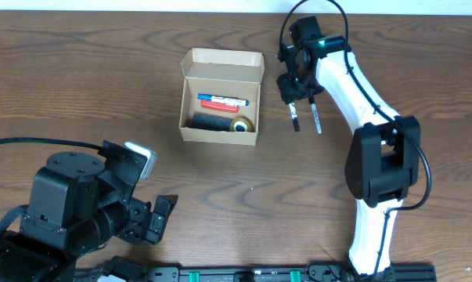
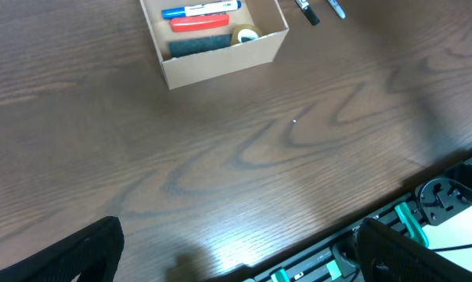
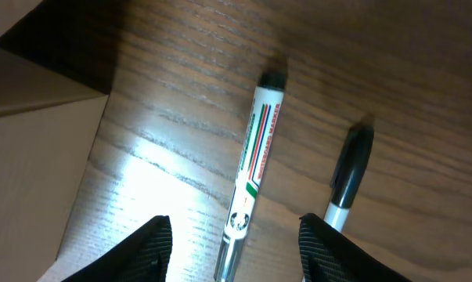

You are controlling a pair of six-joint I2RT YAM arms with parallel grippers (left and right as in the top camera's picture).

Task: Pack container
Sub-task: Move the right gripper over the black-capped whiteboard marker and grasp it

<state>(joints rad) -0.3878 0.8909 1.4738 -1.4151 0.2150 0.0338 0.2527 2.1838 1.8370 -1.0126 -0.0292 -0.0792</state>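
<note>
The white marker's body (image 1: 292, 107) (image 3: 246, 181) is below my right gripper, which will move down onto it nearly straight.
The tan cardboard container (image 1: 220, 98) stands open at the table's upper middle, lid flap up. Inside lie a blue marker (image 1: 222, 99), a red marker (image 1: 217, 107), a black eraser (image 1: 210, 121) and a tape roll (image 1: 241, 124). Two markers lie right of it: one (image 1: 294, 115) white with a black cap, also in the right wrist view (image 3: 251, 164), and another (image 1: 315, 114) beside it (image 3: 347, 176). My right gripper (image 3: 236, 254) is open, straddling the first marker from above. My left gripper (image 2: 236, 258) is open and empty near the front edge. The container also shows in the left wrist view (image 2: 220, 63).
Wooden table surface (image 1: 87, 86) all around. A black rail with green clips (image 2: 423, 211) runs along the front edge. The container's wall (image 3: 32, 157) is just left of my right gripper.
</note>
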